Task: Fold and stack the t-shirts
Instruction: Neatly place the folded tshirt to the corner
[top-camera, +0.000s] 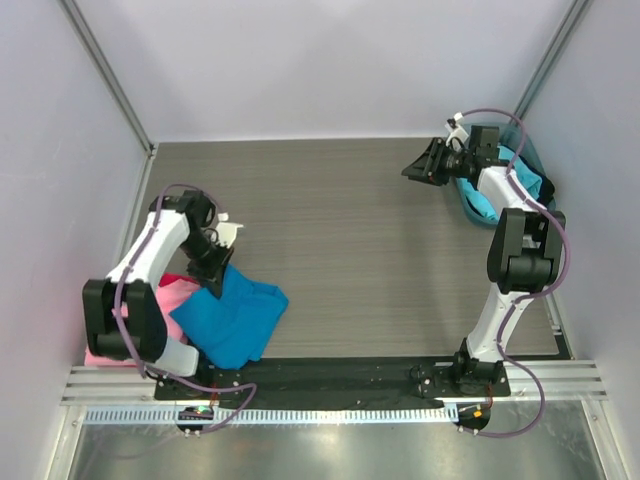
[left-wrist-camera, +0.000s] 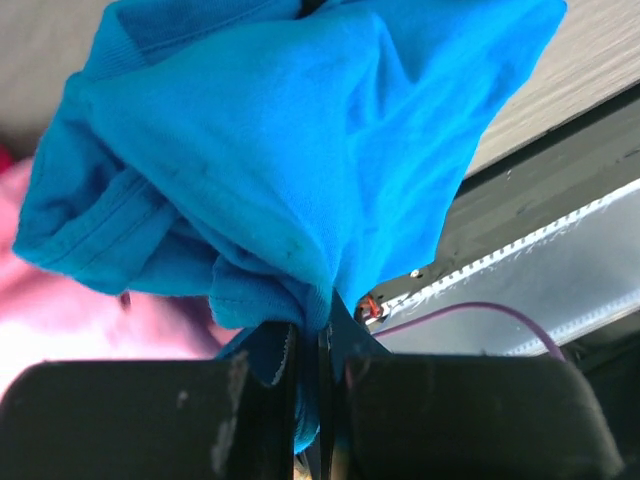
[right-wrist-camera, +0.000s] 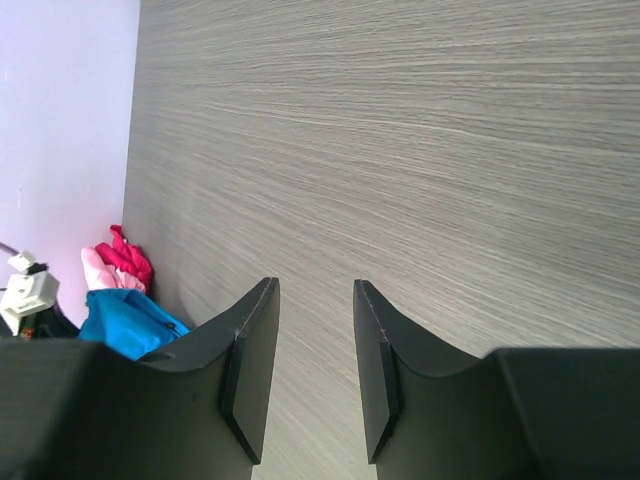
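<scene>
The blue shirt (left-wrist-camera: 280, 150) spills onto bare table, so the robot will next carry it over the pink t-shirt (left-wrist-camera: 90, 318) on the left gripper's left in the top view and let go of it.
A deep blue t-shirt (top-camera: 237, 315) lies crumpled at the near left of the table, partly over a pink t-shirt (top-camera: 173, 296). My left gripper (top-camera: 213, 265) is shut on an edge of the blue shirt. In the left wrist view a fold of the blue shirt (left-wrist-camera: 280, 150) is pinched where the left gripper (left-wrist-camera: 312, 345) closes, with the pink shirt (left-wrist-camera: 80, 320) below it. My right gripper (top-camera: 417, 167) is open and empty above the far right of the table. In its wrist view the right gripper (right-wrist-camera: 315, 290) has only bare table between the jaws. Cyan cloth (top-camera: 481, 202) shows behind the right arm.
A translucent teal tub (top-camera: 527, 163) stands at the far right against the wall, behind the right arm. Walls close the table on the left, back and right. A black rail (top-camera: 330, 375) and a metal strip run along the near edge. The two shirts (right-wrist-camera: 125, 318) show far off in the right wrist view.
</scene>
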